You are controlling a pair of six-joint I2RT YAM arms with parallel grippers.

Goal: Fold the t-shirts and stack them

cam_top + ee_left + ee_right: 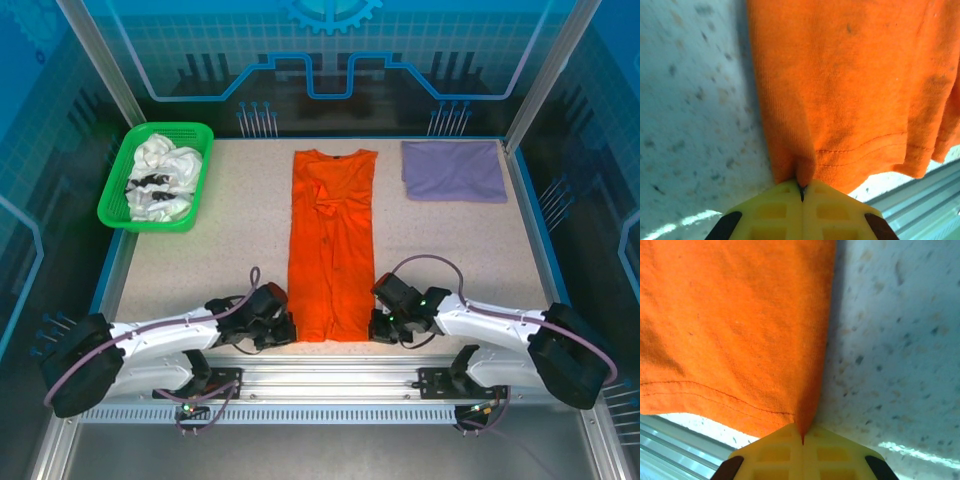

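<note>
I should lift my right gripper next, carry the t-shirt's hem corner outward onto the middle of the long orange strip (pixel 364 227) and let go. This will make the strip shorter.
An orange t-shirt (pixel 331 240) lies in a long narrow strip down the middle of the table, sleeves folded in, collar at the far end. My left gripper (pixel 283 330) is shut on its near left hem corner (pixel 797 172), the cloth pinched between the yellow fingers (pixel 775 207). My right gripper (pixel 380 326) is shut on the near right hem corner (pixel 805 420). A lavender t-shirt (pixel 453 170) lies folded flat at the far right. White t-shirts with black print (pixel 160 178) are bunched in the green basket.
The green plastic basket (pixel 115 205) stands at the far left corner. A metal rail (pixel 330 380) runs along the near table edge just behind both grippers. Speckled tabletop (pixel 200 260) lies bare on either side of the orange strip.
</note>
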